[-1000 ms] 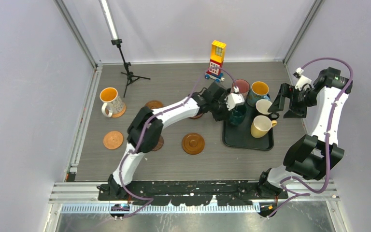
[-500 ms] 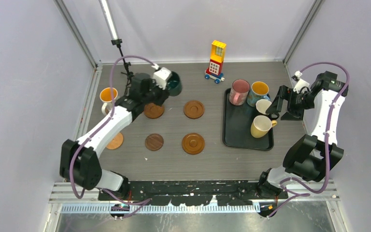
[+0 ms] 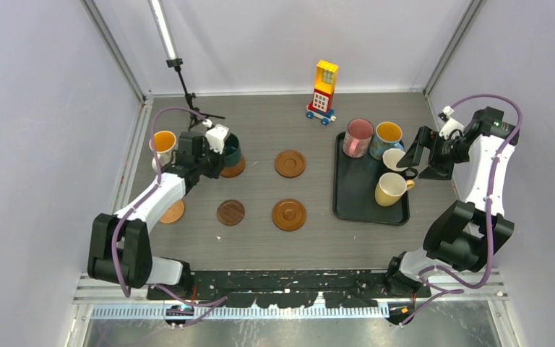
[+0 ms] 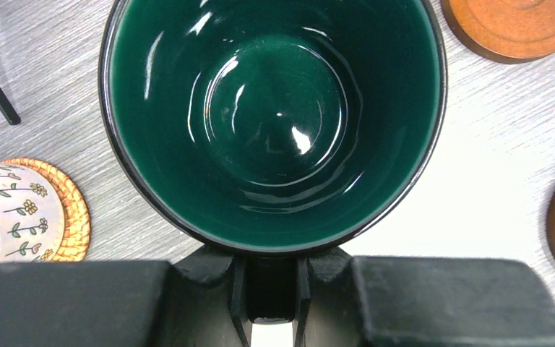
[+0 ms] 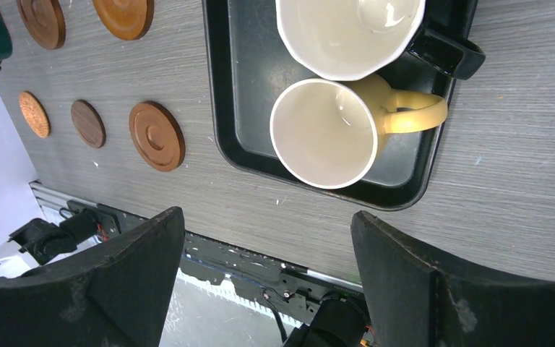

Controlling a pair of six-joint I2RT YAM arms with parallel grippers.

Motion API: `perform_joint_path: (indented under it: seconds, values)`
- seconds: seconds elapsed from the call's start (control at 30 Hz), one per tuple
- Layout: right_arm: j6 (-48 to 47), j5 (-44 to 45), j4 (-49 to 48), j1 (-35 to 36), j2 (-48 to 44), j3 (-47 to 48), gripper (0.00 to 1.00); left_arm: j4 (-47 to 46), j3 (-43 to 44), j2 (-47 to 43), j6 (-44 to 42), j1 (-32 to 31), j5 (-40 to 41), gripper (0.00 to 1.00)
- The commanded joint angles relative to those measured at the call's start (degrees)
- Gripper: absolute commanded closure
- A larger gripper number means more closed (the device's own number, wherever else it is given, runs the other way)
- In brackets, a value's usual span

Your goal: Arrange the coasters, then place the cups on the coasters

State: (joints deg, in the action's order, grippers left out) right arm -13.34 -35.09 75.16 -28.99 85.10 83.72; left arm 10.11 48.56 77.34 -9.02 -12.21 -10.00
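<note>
My left gripper moves down onto the brown coaster beneath the dark green cup [image 3: 231, 148] next and releases the handle, since the cup hangs upright over the coaster.
My left gripper [image 3: 220, 150] [image 4: 272, 285] is shut on the handle of the dark green cup [image 3: 231, 148] [image 4: 274, 116]. It holds the cup upright over the back-left coaster [image 3: 234, 170]; whether the cup rests on it is hidden. A white cup with an orange inside [image 3: 162, 144] [image 4: 3, 220] stands on a woven coaster [image 4: 69, 210]. Other coasters [image 3: 290, 163] [image 3: 289, 215] [image 3: 230, 212] [image 3: 171, 212] lie bare. Pink [image 3: 358, 137], blue [image 3: 388, 136], cream-and-black [image 3: 394, 159] [image 5: 347, 32] and pale yellow [image 3: 390, 188] [image 5: 325, 134] cups stand in the black tray [image 3: 347, 206] [image 5: 220, 108]. My right gripper [image 3: 419, 163] [image 5: 266, 213] hangs open beside the tray's right edge, holding nothing.
A yellow-red toy block tower [image 3: 324, 90] stands at the back centre. A small black tripod [image 3: 191, 108] stands at the back left, close behind the green cup. Walls close in on three sides.
The left arm has carried the green cup from the tray across to the back left, over the back-left coaster. The right gripper has shifted slightly and stays open.
</note>
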Motion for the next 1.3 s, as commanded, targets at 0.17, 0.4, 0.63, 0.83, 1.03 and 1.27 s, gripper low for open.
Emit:
perform_joint_path:
  seconds: [0.17,0.4,0.63,0.83,1.03,1.27]
  values:
    - [1.12,0.46,-0.98,-0.01,-1.96,0.48,0.11,-17.33,-2.22,4.59,-0.52,0.61,0.41,1.00]
    - [1.09,1.06,-0.51,-0.01,-1.96,0.89,0.11,-19.78,-1.09,9.80,1.01,1.42,0.86,1.00]
    - [0.80,1.38,-0.33,-0.01,-1.76,1.20,0.11,-19.76,-1.44,10.59,0.91,1.92,-0.49,1.00]
    - [0.94,1.15,-0.56,-0.01,-1.10,1.61,0.11,-16.35,-0.49,10.78,1.34,1.98,-0.78,0.99]
    - [0.95,0.99,-0.71,-0.01,-0.68,1.71,0.11,-15.11,-0.62,11.29,1.97,1.96,-0.81,0.86]
    - [0.61,1.08,-0.80,-0.01,-0.55,1.79,0.11,-13.02,-0.30,11.51,1.82,1.91,-0.75,0.59]
